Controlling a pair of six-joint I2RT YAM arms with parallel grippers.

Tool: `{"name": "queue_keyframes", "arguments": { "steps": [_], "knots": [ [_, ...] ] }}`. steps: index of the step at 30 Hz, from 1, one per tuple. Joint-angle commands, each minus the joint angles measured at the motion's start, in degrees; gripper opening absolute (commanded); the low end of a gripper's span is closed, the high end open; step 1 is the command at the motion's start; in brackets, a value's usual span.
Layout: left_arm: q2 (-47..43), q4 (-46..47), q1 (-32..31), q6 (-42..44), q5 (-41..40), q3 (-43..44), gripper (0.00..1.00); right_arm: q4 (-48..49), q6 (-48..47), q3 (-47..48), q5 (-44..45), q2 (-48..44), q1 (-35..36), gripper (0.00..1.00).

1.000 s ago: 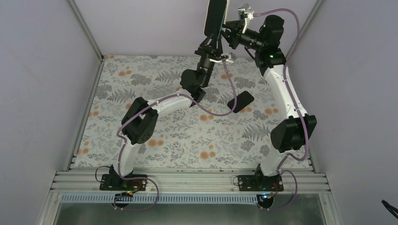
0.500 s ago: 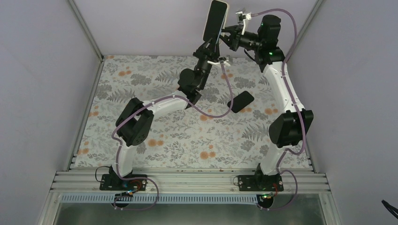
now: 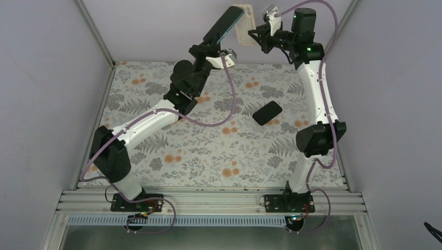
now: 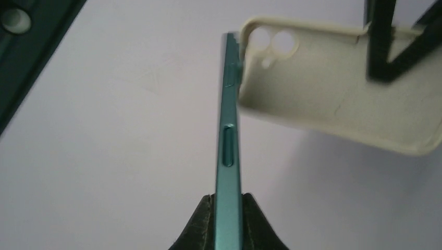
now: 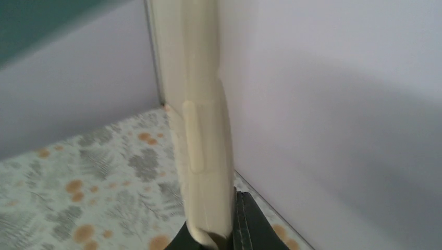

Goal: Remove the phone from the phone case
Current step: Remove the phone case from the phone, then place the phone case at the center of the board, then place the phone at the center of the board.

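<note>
The cream phone case point(image 3: 244, 24) is empty, so my right gripper will next move down and back to lay it on the flower-patterned tabletop beside the black phone.
My left gripper point(image 3: 207, 46) is shut on the teal phone point(image 3: 223, 25) and holds it high above the table's far edge. In the left wrist view the phone point(image 4: 229, 130) stands edge-on between my pads point(image 4: 202, 229). My right gripper point(image 3: 256, 35) is shut on the cream phone case point(image 3: 244, 24), held up just right of the phone. The empty case point(image 4: 344, 94) shows its inside and camera holes in the left wrist view. In the right wrist view the case point(image 5: 200, 104) stands upright in my jaws. Phone and case are apart.
A second black phone point(image 3: 267, 112) lies on the floral table cover point(image 3: 208, 151) right of centre. Grey walls point(image 3: 52, 78) close in the table at left, back and right. A metal rail point(image 3: 208, 200) runs along the near edge.
My left arm has swung left and tilted the phone away from the case. The phone has come out of the case, which stays in my right gripper.
</note>
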Motion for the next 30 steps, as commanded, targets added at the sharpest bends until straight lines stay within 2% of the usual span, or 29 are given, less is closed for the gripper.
{"name": "queue_keyframes", "arguments": {
  "steps": [1, 5, 9, 13, 16, 18, 23, 27, 30],
  "knots": [
    [-8.74, 14.52, 5.6, 6.16, -10.31, -3.49, 0.02, -15.75, -10.14, 3.43, 13.69, 2.79, -2.8, 0.03],
    [-14.61, 19.35, 9.69, 13.36, -7.27, -13.06, 0.02, -18.28, -12.12, 1.4, 12.37, 1.6, -5.13, 0.03],
    [-20.26, 11.98, 11.54, 12.78, -5.62, -17.29, 0.02, -19.75, -12.72, -0.26, 10.17, 0.86, -5.86, 0.03],
    [-23.28, 8.68, 14.18, 15.01, -7.72, -25.8, 0.02, -32.33, -16.39, 1.47, 2.18, 2.95, -5.61, 0.03],
    [-25.98, 12.05, 14.72, 19.86, -9.61, -38.0, 0.02, -38.75, -20.31, -4.22, -3.1, 2.85, -4.78, 0.03],
    [-26.68, 14.14, 15.57, 21.4, -11.67, -44.94, 0.02, -37.3, -21.25, -13.22, -4.82, -0.24, -3.52, 0.03],
    [-27.39, 13.75, 18.07, 17.33, -14.32, -56.95, 0.02, -27.13, -18.43, -33.16, -3.77, -6.72, 1.42, 0.03],
    [-24.82, 16.43, 18.17, 16.43, -16.23, -63.27, 0.02, -21.81, -15.98, -39.56, -3.41, -5.55, 5.13, 0.03],
    [-21.94, 17.55, 18.14, 15.84, -17.14, -65.82, 0.02, -18.82, -14.28, -40.53, -2.84, -2.08, 6.72, 0.03]
  ]
}}
